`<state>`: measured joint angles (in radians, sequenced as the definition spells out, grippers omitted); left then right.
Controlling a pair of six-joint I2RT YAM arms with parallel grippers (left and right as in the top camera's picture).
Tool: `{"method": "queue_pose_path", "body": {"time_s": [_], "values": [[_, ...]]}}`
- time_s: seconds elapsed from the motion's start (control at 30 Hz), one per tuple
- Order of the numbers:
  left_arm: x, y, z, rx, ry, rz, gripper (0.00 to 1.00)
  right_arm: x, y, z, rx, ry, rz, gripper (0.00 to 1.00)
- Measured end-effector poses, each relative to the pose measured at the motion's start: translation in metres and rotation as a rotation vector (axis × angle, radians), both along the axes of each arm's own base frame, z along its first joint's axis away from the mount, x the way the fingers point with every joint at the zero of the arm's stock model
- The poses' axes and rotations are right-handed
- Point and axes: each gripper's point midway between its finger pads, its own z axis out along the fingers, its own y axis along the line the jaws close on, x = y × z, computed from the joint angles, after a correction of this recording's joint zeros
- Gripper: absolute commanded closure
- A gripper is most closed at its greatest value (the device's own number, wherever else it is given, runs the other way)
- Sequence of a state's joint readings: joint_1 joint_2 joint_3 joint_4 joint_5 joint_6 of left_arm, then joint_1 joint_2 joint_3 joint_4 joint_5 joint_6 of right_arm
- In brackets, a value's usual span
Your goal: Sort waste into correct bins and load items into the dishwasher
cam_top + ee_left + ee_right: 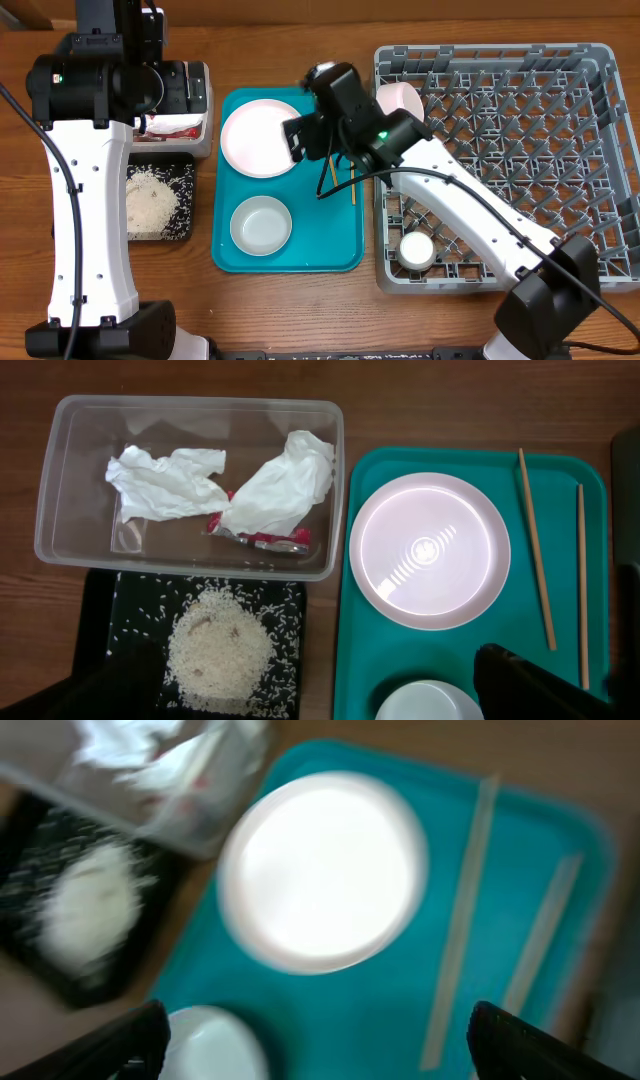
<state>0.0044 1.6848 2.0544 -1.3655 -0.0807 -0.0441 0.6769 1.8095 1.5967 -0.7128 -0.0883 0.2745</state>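
My right gripper will move back from beside the plate point(322, 870) and down onto the pale bowl's rack-side rim point(256, 1054), because that rim is clear of the plate and the chopsticks.
The clear tub point(60, 470) holds two crumpled napkins point(165, 480) and a red-marked wrapper point(262, 538). The black tray point(290, 610) in front of it holds a pile of rice point(218, 648). The round plate point(428, 550), two chopsticks point(535, 550) and a pale bowl point(428, 702) lie on the teal tray point(350, 650). My left gripper point(320, 695) is open and empty, high above the bins. My right gripper point(320, 1050) is open and empty above the teal tray, near the plate point(322, 870); its view is blurred. The grey dish rack point(520, 150) holds a pink cup point(400, 98) and a small white cup point(417, 250).
The left arm point(85, 190) covers most of the clear tub in the overhead view. The right arm point(470, 215) reaches across the rack. Brown table shows between the black tray and the teal tray point(345, 240).
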Motion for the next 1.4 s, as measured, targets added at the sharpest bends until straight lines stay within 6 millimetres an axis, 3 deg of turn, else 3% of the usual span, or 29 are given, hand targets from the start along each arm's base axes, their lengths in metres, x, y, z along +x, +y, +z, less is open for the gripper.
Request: {"method": "queue_pose_path", "body": {"time_s": [0.1,0.23,0.33,0.43,0.47,0.57,0.8,0.93,1.07,1.13,1.2,1.23,1.4], "values": [[0.0,0.0,0.0,0.0,0.0,0.0,0.0,-0.033,0.018,-0.025,0.062,0.156,0.02,0.22],[0.0,0.0,0.0,0.0,0.0,0.0,0.0,-0.091,0.036,-0.091,0.02,0.413,-0.042,0.39],[0.0,0.0,0.0,0.0,0.0,0.0,0.0,-0.11,0.038,-0.118,-0.008,0.516,-0.106,0.46],[0.0,0.0,0.0,0.0,0.0,0.0,0.0,-0.115,0.039,-0.141,-0.021,0.605,-0.167,0.63],[0.0,0.0,0.0,0.0,0.0,0.0,0.0,-0.116,0.038,-0.146,-0.022,0.627,-0.176,0.8],[0.0,0.0,0.0,0.0,0.0,0.0,0.0,-0.111,0.031,-0.154,-0.009,0.684,-0.218,0.96],[0.0,0.0,0.0,0.0,0.0,0.0,0.0,-0.108,0.017,-0.155,-0.04,0.704,-0.272,0.96],[0.0,0.0,0.0,0.0,0.0,0.0,0.0,-0.104,-0.006,-0.137,-0.114,0.624,-0.334,0.96],[0.0,0.0,0.0,0.0,0.0,0.0,0.0,-0.092,-0.034,-0.08,-0.122,0.457,-0.416,0.96],[0.0,0.0,0.0,0.0,0.0,0.0,0.0,-0.091,-0.057,-0.052,-0.137,0.376,-0.478,0.96],[0.0,0.0,0.0,0.0,0.0,0.0,0.0,-0.092,-0.091,-0.022,-0.173,0.275,-0.579,0.96],[0.0,0.0,0.0,0.0,0.0,0.0,0.0,-0.093,-0.099,-0.017,-0.186,0.255,-0.601,0.96],[0.0,0.0,0.0,0.0,0.0,0.0,0.0,-0.106,-0.178,0.026,-0.311,0.077,-0.84,0.96]]}}
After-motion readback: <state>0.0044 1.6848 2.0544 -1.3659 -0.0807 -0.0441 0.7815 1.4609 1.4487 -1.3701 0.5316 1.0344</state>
